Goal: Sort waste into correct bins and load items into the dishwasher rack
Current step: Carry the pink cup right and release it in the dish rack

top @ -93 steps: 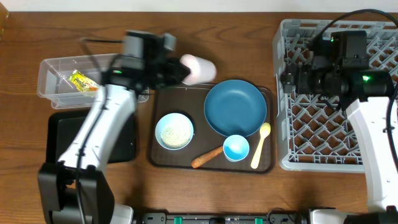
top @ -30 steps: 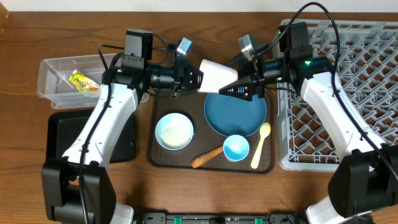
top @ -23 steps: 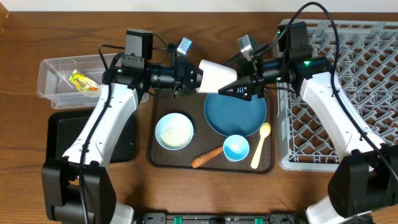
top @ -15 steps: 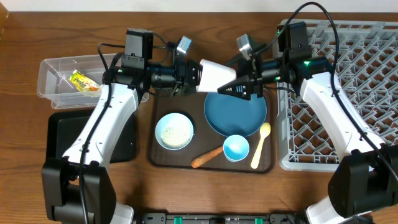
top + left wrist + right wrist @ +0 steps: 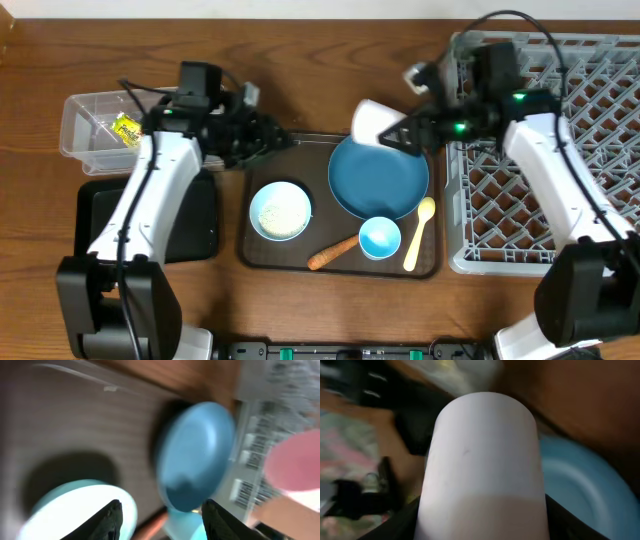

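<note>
My right gripper will move across and down to the near part of the grey rack to release the cup, since that part is below my gripper, to its right in the overhead view.
My right gripper is shut on a small white cup, held on its side above the far rim of the dark-blue plate. In the right wrist view the cup fills the space between my fingers. My left gripper stands open and empty over the brown tray's far left corner. Its blurred wrist view shows the plate and the pale-blue bowl. On the tray lie the bowl holding rice-like bits, a blue-inside cup, a carrot piece and a cream spoon. The grey rack is at the right.
A clear tub holding a yellow-green wrapper stands at the far left. The black tray lies in front of it, partly under my left arm. The brown serving tray sits between the bins and the rack.
My left gripper opened, let go of the white cup and drew back to the left. My right gripper moved left from over the rack and closed on the cup.
</note>
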Robot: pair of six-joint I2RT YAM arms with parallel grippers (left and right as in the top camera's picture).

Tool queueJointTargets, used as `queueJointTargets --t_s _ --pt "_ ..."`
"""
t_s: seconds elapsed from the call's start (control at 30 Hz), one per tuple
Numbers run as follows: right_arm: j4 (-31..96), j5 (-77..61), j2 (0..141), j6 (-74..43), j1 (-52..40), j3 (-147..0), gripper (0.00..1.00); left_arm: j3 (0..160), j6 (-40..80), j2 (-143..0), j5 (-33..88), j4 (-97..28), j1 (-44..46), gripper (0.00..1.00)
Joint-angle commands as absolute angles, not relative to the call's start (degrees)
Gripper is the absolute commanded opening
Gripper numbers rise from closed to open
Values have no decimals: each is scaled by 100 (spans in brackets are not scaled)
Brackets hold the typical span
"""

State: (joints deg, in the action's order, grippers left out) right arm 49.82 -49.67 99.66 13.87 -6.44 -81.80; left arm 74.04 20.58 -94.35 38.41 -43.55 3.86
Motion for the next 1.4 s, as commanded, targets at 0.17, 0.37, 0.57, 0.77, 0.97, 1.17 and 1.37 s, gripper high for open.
queueJointTargets --t_s 0.17,0.37,0.57,0.77,0.97,1.17,1.37 --pt "6643 -2392 9452 576 537 -9330 21 7450 1459 -9271 2460 -4755 89 54" --pt "7555 -1328 9439 102 1594 -10018 21 7450 1459 -9115 2281 -4794 89 54" --pt "7867 -154 9470 -528 2626 -10031 22 7448 1461 -9118 2285 -4805 95 54" --pt "7778 -45 9574 -888 3717 -10029 22 7448 1461 -9118 2285 -4803 95 54" --pt "7599 -40 9808 -974 4383 -10029 23 7448 1461 -9118 2285 -4803 95 54" --pt "7255 -40 10073 -1144 4759 -10029 23 7448 1459 -9118 2285 -4851 95 54" --pt "7148 -43 10464 -1221 4851 -10029 23 7448 1459 -9118 2283 -4869 95 54"
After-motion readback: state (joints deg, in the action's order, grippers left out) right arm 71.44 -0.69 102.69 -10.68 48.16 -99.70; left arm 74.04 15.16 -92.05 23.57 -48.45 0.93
